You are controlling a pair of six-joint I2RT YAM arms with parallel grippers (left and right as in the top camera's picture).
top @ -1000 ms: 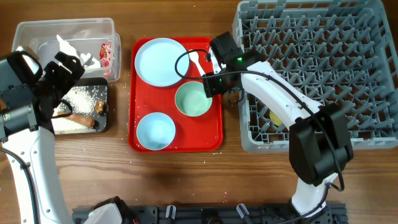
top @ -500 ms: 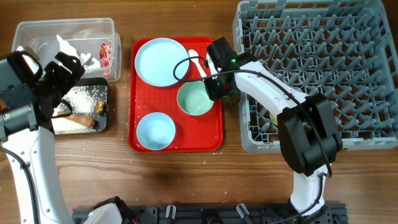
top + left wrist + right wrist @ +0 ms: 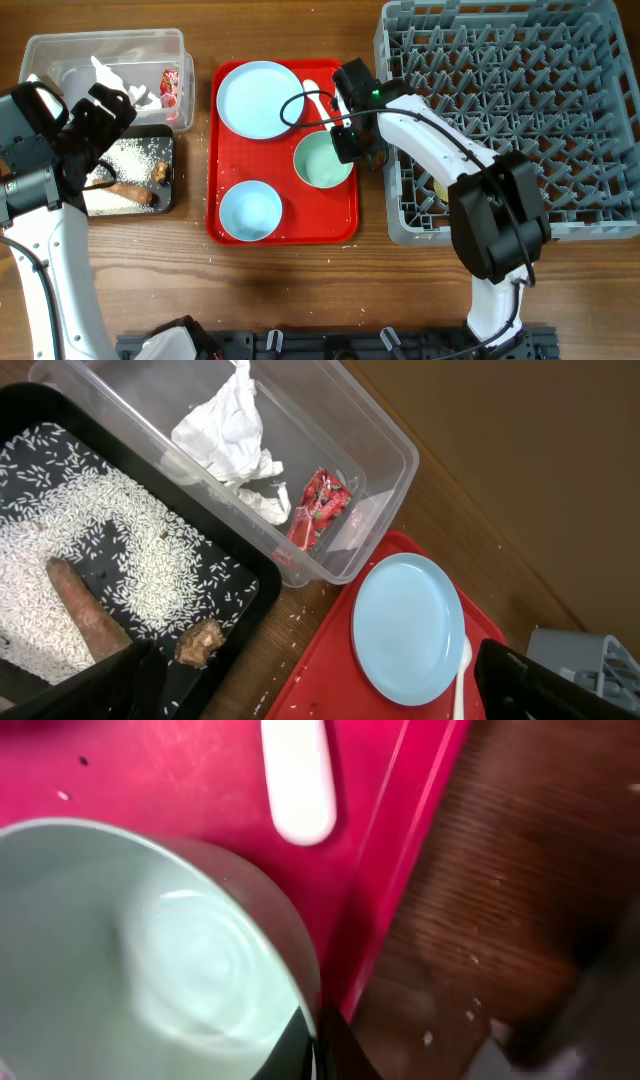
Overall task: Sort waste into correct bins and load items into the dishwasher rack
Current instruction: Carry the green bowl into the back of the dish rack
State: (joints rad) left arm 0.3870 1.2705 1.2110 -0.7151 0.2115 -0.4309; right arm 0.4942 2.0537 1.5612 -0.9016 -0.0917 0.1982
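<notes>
The rack's empty far tray-side corner [image 3: 414,68] is outward and right of my right gripper in the overhead view, so I lift the bowl over, tilt and release it next.
My right gripper [image 3: 345,141] is shut on the right rim of the greenish-white bowl [image 3: 322,160], which sits on the red tray [image 3: 225,232]; the wrist view shows the fingertips [image 3: 300,1045] pinching the bowl's [image 3: 150,960] wall. The white spoon [image 3: 312,95], blue plate [image 3: 259,97] and light blue bowl [image 3: 250,210] also lie on the tray. My left gripper [image 3: 330,695] hangs open over the black tray [image 3: 165,205], holding nothing. That tray holds rice [image 3: 120,530], a brown stick [image 3: 85,615] and a lump [image 3: 200,643]. The clear tub [image 3: 60,50] holds the napkin [image 3: 235,435] and red wrapper [image 3: 318,505].
The grey dishwasher rack [image 3: 520,110] fills the right side, right next to the red tray's edge. Something yellow [image 3: 441,187] shows in the rack's near left corner, partly under my right arm. Rice crumbs dot the wood near the red tray.
My right gripper has closed onto the greenish-white bowl's rim, and the bowl has slid slightly toward the tray's right edge. The left arm has not moved.
</notes>
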